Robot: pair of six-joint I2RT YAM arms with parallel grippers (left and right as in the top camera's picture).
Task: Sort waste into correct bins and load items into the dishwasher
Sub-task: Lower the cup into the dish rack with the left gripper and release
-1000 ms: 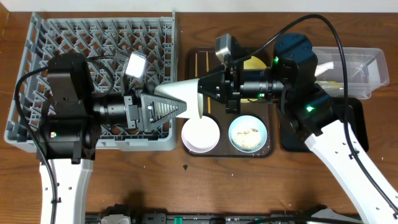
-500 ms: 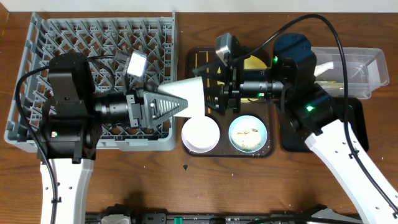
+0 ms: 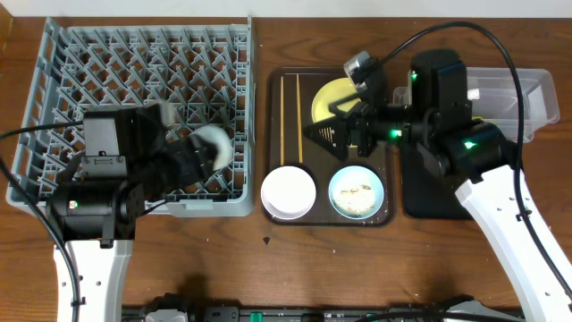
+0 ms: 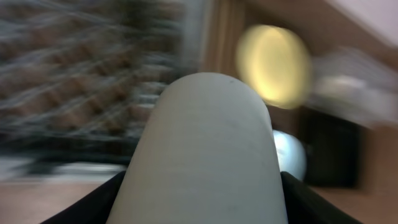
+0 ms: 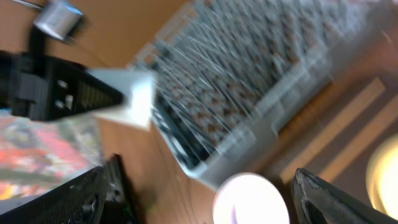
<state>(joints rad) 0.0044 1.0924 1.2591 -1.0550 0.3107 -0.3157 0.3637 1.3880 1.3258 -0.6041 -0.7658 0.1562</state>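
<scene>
The rack's slots are empty, so I will next swing my left gripper away from the brown tray, tip down and lower the white cup (image 3: 214, 146) beside the rack's near edge.
My left gripper (image 3: 201, 156) hangs over the front right part of the grey dishwasher rack (image 3: 134, 54), shut on a white cup (image 3: 214, 146). That cup (image 4: 208, 155) fills the left wrist view between the dark fingers. Over the brown tray, my right gripper (image 3: 315, 136) stands open and holds nothing. Its fingers (image 5: 93, 193) frame the white bowl (image 5: 252, 199). On the brown tray lie the yellow plate (image 3: 332, 97), two chopsticks (image 3: 284, 116), the white bowl (image 3: 288, 190) and the light blue bowl (image 3: 357, 190) with rice scraps in it.
The dark brown serving tray (image 3: 273, 134) sits right beside the rack. A clear tub (image 3: 523, 89) stands at the back right, and the black tray (image 3: 418, 204) lies under my right arm. Both wrist views are blurred by motion.
The right gripper opened, let go of the white cup and pulled back to the right. The left arm carried the cup left, from above the tray to over the rack.
</scene>
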